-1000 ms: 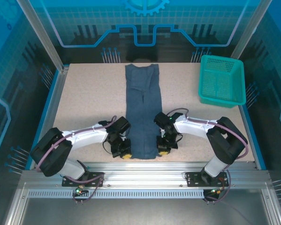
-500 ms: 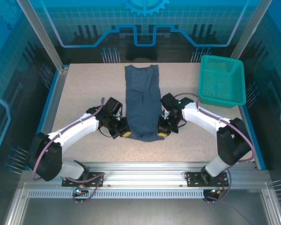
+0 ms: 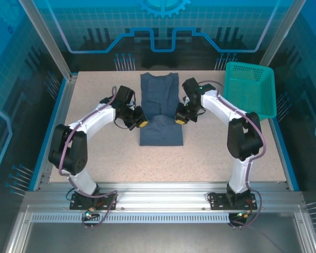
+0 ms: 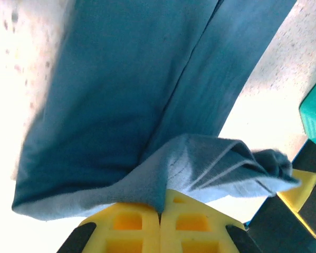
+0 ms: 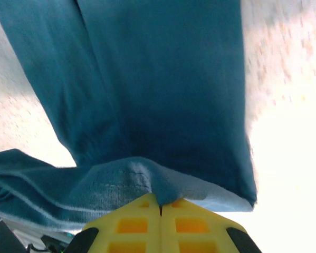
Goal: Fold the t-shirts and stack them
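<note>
The shirt's flat far part (image 3: pixel 148 102) (image 4: pixel 107 74) lies outward of and below my left gripper, which will next carry the still-lifted hem corner outward, then lower and release it there.
A dark slate-blue t-shirt (image 3: pixel 160 105) lies as a narrow strip down the middle of the table, its near part doubled back over the rest. My left gripper (image 3: pixel 140 120) is shut on the left corner of the shirt's lifted hem (image 4: pixel 147 182). My right gripper (image 3: pixel 180 119) is shut on the right corner of that hem (image 5: pixel 163 184). In both wrist views the hem bunches between the yellow fingertips, with the flat shirt (image 5: pixel 163 79) stretching away beyond. The fold line (image 3: pixel 161 143) lies nearest the arm bases.
A teal mesh basket (image 3: pixel 250 89) stands at the back right of the table, close to the right arm's elbow. The speckled tabletop (image 3: pixel 94 153) is bordered by blue rails, and dark panels close off the back.
Both grippers have carried the shirt's near hem away from the arm bases toward the back, folding the lower part over the upper part. The strip now looks shorter.
</note>
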